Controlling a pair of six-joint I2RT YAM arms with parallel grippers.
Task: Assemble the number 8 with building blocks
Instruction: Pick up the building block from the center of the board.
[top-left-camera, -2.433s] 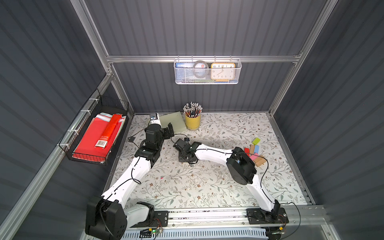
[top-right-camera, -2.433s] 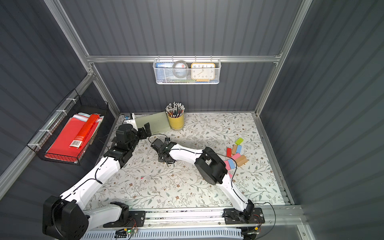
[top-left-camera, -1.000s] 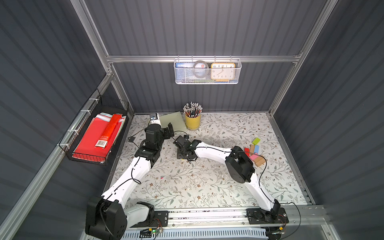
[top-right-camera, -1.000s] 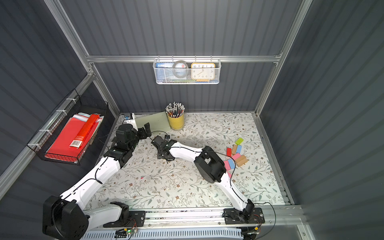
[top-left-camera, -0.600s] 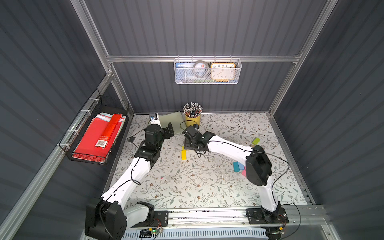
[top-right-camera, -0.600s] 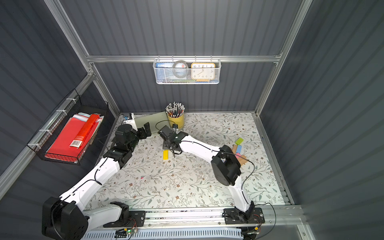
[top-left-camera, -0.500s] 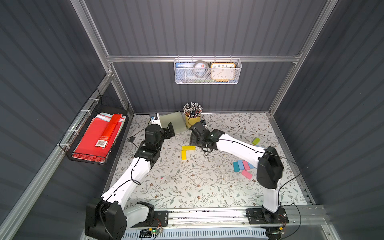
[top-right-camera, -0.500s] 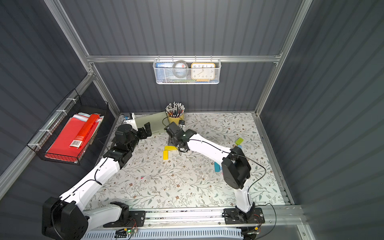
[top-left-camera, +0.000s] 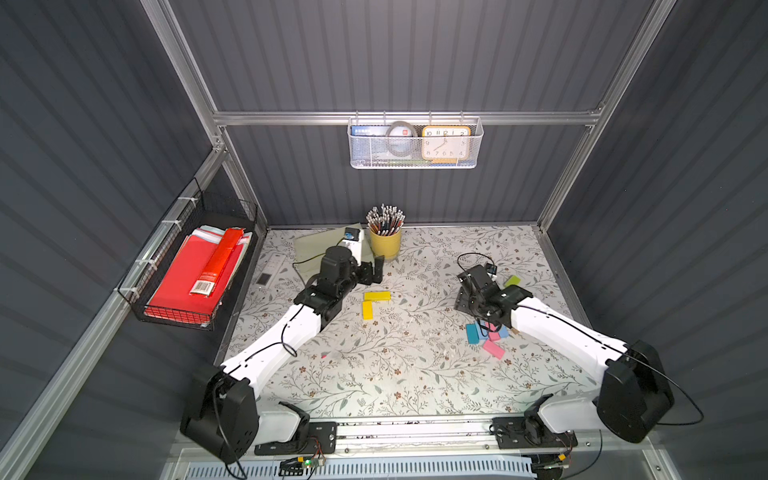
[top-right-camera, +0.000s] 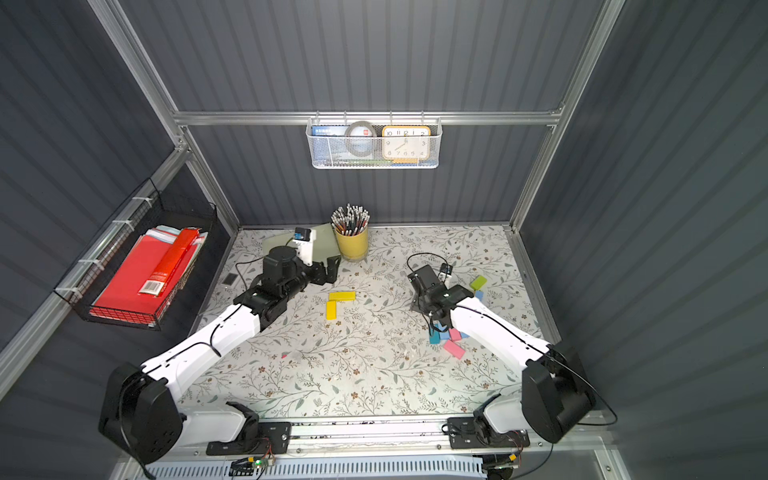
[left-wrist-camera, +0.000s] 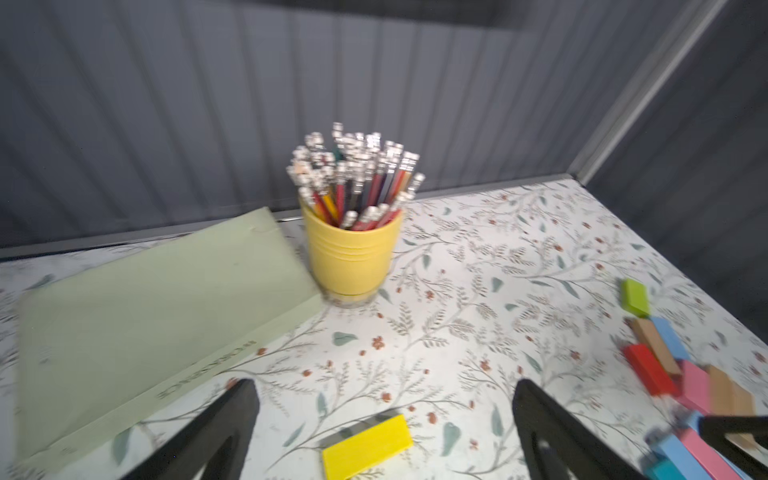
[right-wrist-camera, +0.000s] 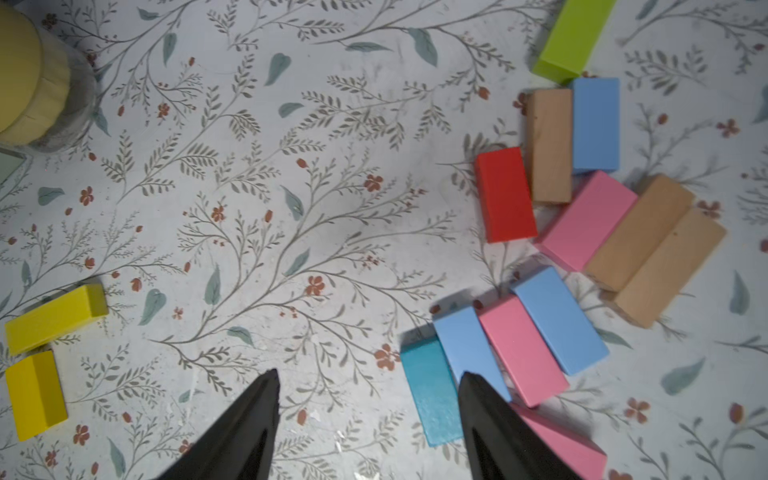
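Observation:
Bare tabletop along the long side of the teal block (top-left-camera: 472, 334) (right-wrist-camera: 432, 392) leaves room for one finger, so the robot's right gripper will next come down and back to put its fingers around the block.
Two yellow building blocks lie at a right angle at centre-left, one across (top-left-camera: 377, 296) and one (top-left-camera: 367, 310) below its left end; no number 8 shape shows. My left gripper (left-wrist-camera: 384, 384) hangs open just behind them, empty, with the cross block (left-wrist-camera: 368, 444) under it. The other building blocks lie in a loose pile (top-left-camera: 486, 336) at the right: teal (right-wrist-camera: 432, 390), light blue (right-wrist-camera: 561, 320), pink (right-wrist-camera: 588, 220), red (right-wrist-camera: 505, 193), tan (right-wrist-camera: 640, 232) and lime (right-wrist-camera: 573, 37). My right gripper (right-wrist-camera: 368, 376) hovers open above the pile's left edge, holding nothing; the teal block lies beneath, beside one finger.
A yellow pencil cup (top-left-camera: 385, 245) and a pale green notebook (left-wrist-camera: 158, 299) stand at the back left, close behind the left gripper. A black wire rack with red folders (top-left-camera: 195, 278) hangs on the left wall. The right arm (top-left-camera: 552, 328) lies over part of the pile.
My right gripper left a second yellow block beside the first, swung right across the table to the pile, and its jaws spread wider. The left arm moved a little to the right.

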